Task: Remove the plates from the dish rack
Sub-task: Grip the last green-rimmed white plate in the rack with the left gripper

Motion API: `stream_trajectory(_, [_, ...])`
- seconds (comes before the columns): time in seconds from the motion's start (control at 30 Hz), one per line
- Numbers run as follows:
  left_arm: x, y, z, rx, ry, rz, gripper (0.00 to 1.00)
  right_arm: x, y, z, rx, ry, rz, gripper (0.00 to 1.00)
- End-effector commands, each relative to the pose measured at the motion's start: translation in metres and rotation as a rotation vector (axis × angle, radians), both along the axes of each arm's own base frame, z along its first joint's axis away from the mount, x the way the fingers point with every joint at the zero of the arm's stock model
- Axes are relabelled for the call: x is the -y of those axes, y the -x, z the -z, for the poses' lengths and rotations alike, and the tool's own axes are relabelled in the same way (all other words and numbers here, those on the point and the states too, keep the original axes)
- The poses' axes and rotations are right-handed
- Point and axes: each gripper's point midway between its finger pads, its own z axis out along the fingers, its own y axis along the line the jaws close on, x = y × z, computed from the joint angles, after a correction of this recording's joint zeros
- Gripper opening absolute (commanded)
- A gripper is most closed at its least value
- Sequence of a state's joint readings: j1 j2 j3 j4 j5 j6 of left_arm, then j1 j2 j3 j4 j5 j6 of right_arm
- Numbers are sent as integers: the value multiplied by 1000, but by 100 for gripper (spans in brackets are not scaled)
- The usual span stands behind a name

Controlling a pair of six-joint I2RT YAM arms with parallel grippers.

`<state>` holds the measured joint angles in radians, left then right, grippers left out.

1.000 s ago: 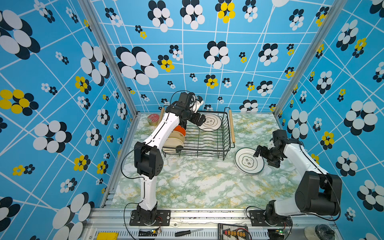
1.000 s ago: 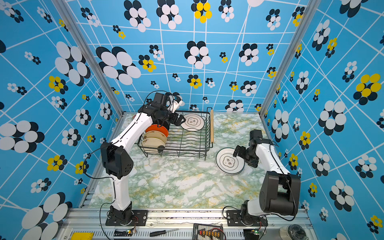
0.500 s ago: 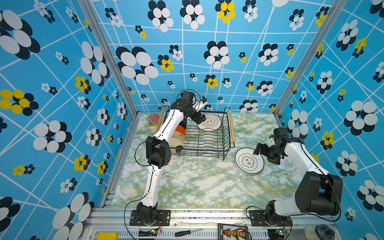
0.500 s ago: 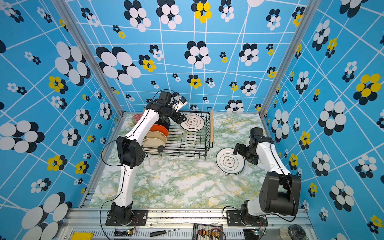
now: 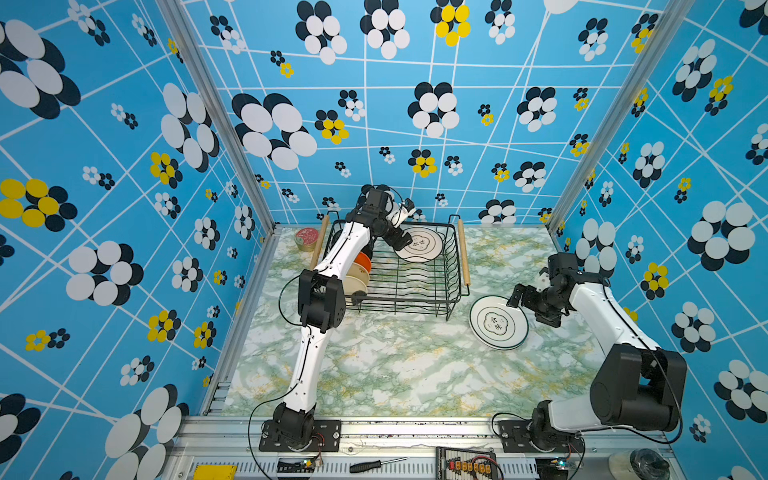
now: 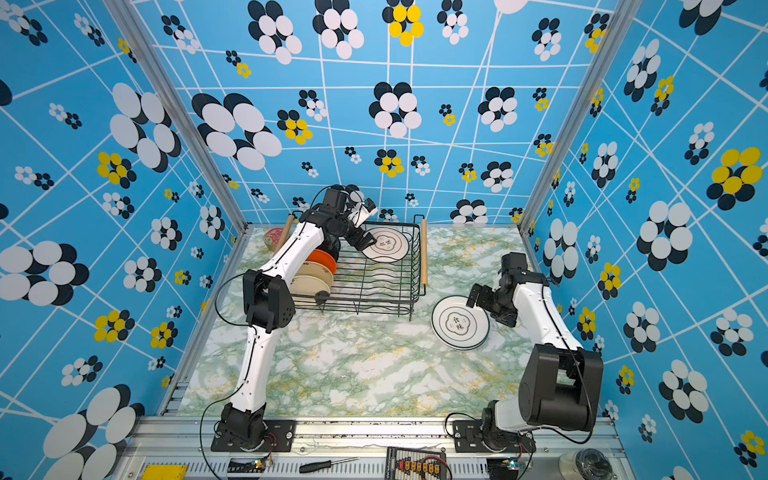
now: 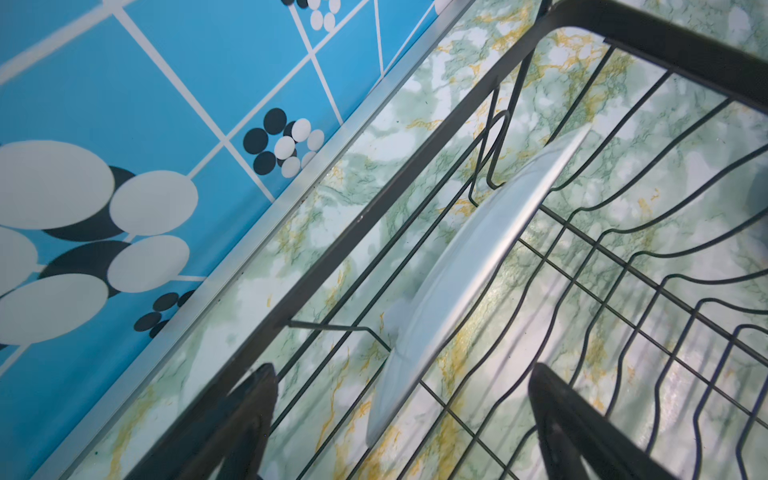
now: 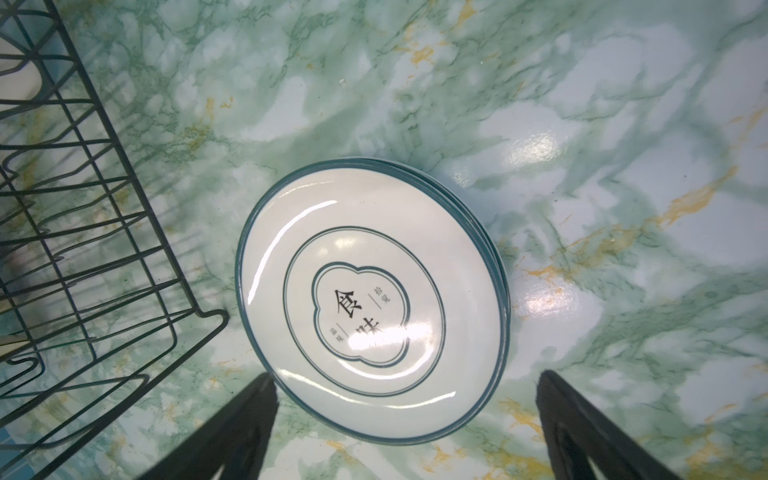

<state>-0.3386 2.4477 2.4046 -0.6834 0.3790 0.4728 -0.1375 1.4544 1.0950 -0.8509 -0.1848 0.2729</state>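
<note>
My left gripper goes down next, fingers open, onto the white plate's nearest edge [image 5: 401, 252] [image 7: 390, 396] just below it and closes, since the fingers already stand astride the plate's edge.
The black wire dish rack [image 5: 451, 286] [image 6: 411, 286] stands at the back of the table. A white plate [image 5: 417, 245] [image 6: 385, 245] leans upright at its far end. Smaller orange [image 5: 363, 262] and cream plates [image 5: 358, 278] stand at its left, partly behind my left arm. My left gripper [image 5: 400, 240] [image 7: 403, 374] is open, its fingers astride that white plate's edge [image 7: 469, 266] without touching. A stack of white plates [image 5: 498, 322] [image 8: 374, 291] lies flat right of the rack. My right gripper [image 5: 515, 297] [image 8: 405, 376] hovers open at the stack's edge, holding nothing.
A red-lidded tin [image 5: 306, 237] sits at the back left corner outside the rack. Wooden rod handles [image 5: 462, 253] run along the rack's sides. The rack's corner [image 8: 123, 166] is close to the stack. Blue patterned walls enclose three sides.
The left arm's elbow has swung toward the back and to the right while its gripper stayed at the rack's white plate. The right gripper has hardly moved beside the stack.
</note>
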Motion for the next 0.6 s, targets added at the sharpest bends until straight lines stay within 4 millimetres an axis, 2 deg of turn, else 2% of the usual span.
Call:
stream_trajectory(0.0, [7,-4,2,17,22,35,94,-1,0,-5,-14,-1,-1,99])
stream_trajectory(0.2, [13,1,16,-19,34,61,91,0,0,-6,-15,6,9,99])
stream_trajectory(0.4, [17,5,22,-35,38,79,85,0,1,-5,-21,6,15,99])
stream_trajectory(0.57, [18,10,26,-59,42,94,75,1,-1,-6,-14,6,22,99])
